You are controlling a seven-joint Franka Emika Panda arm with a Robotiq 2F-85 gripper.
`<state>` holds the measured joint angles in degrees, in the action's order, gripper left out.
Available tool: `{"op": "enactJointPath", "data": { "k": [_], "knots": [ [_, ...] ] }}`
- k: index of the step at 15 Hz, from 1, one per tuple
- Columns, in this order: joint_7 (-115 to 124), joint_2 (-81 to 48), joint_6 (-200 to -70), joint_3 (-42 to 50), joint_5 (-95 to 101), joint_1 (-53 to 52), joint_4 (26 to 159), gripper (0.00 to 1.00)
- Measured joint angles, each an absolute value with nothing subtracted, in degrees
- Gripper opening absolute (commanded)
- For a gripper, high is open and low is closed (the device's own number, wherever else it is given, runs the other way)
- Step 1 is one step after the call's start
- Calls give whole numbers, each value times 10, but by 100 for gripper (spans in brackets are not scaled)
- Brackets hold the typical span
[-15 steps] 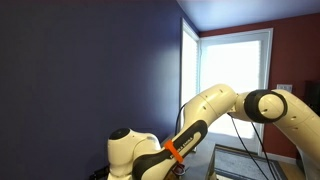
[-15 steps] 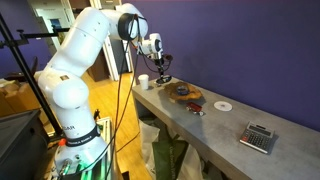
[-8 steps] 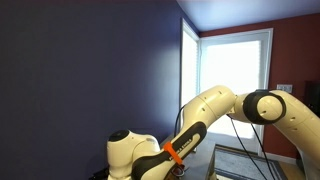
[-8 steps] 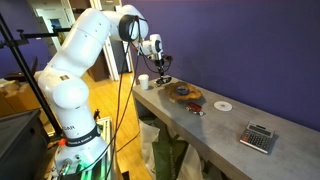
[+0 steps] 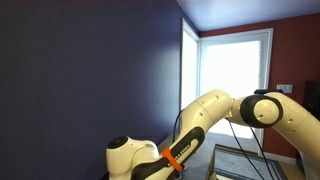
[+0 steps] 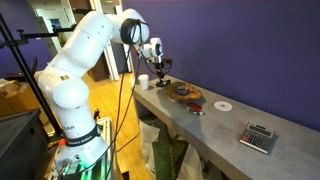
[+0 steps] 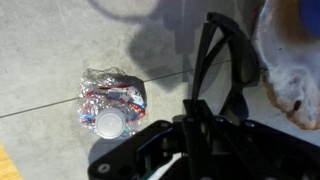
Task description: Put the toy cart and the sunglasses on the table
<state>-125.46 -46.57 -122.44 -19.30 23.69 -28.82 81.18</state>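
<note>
The gripper lowers next, easing away from the plate, toward the bare tabletop [image 7: 178, 82] beside the crushed bottle to release the sunglasses [image 7: 226, 66], since that spot is clear.
My gripper [image 6: 159, 60] is shut on the black sunglasses [image 7: 226, 66] and holds them a little above the far end of the grey table [image 6: 205, 122]. In the wrist view the jaws [image 7: 200, 118] pinch the frame, and the lenses hang out over the tabletop [image 7: 60, 40]. A round brownish plate [image 6: 185, 93] lies on the table just beside the gripper and has small items on it. Its rim shows in the wrist view [image 7: 285, 70] with something blue at the corner. The red toy cart lies on the table just in front of the plate.
A crushed plastic bottle [image 7: 108, 100] stands on the table under the gripper and shows as a small white thing in an exterior view [image 6: 143, 81]. A white disc [image 6: 222, 104] and a grey calculator [image 6: 258, 137] lie further along. A dark wall runs behind the table. An exterior view [image 5: 200, 130] shows only the arm.
The arm has shifted slightly, with the elbow lower in an exterior view. The gripper stays shut on the sunglasses over the same end of the table.
</note>
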Motion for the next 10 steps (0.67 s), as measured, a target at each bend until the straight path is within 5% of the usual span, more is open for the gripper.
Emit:
{"op": "enactJointPath", "data": {
  "k": [9, 10],
  "knots": [
    [-1343, -506, -1199, -193, 237, -304, 777, 2],
    [-1350, -511, -1194, -193, 237, -305, 773, 33]
  ]
}}
